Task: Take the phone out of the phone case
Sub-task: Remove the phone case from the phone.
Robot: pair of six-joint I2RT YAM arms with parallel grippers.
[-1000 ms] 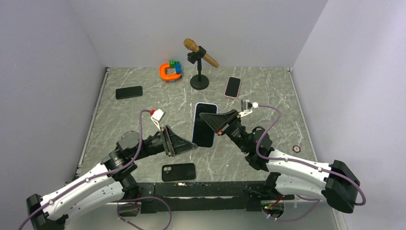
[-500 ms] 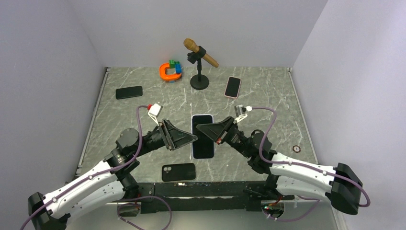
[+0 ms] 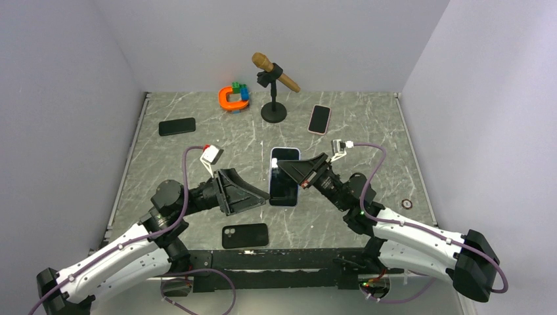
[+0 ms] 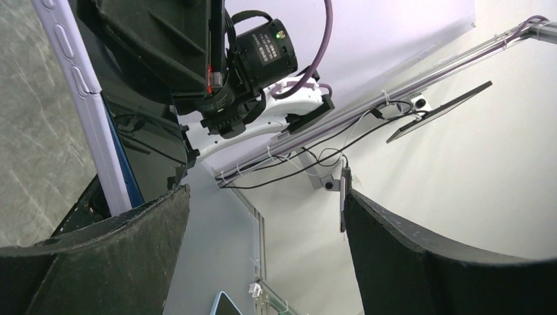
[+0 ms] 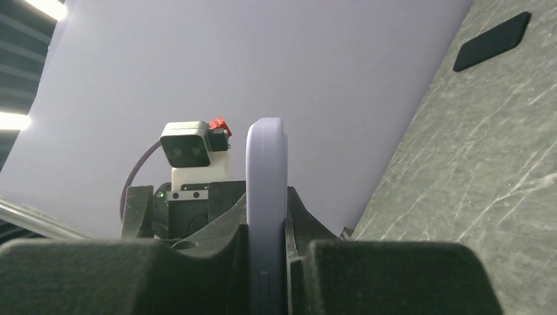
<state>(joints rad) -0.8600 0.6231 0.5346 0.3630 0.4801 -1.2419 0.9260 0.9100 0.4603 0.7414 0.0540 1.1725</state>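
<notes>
The left gripper moves toward the left in its wrist view onto the phone's near corner (image 3: 274, 201) (image 4: 133, 193) next, because the phone's blue edge sticks out of the lavender case.
The phone in its lavender case (image 3: 284, 186) is held off the table, dark screen facing up. My right gripper (image 3: 293, 172) is shut on its right side. In the right wrist view the case (image 5: 266, 190) stands edge-on, clamped between the two pads of the right gripper (image 5: 268, 262). My left gripper (image 3: 261, 195) is open at the phone's left edge. In the left wrist view its jaws (image 4: 263, 203) stand wide apart with nothing between them. The lavender case edge (image 4: 82, 108) shows up and to the left, beyond one finger (image 4: 98, 262).
A black phone case (image 3: 245, 235) lies near the front edge. A black phone (image 3: 177, 126) lies back left and a pink-cased phone (image 3: 320, 119) back right. A microphone on a stand (image 3: 274, 82) and toy blocks (image 3: 234, 97) stand at the back. A small ring (image 3: 407, 204) lies at the right.
My right gripper still holds the phone, close to where it was. My left gripper rose towards the phone's left edge and stays open.
</notes>
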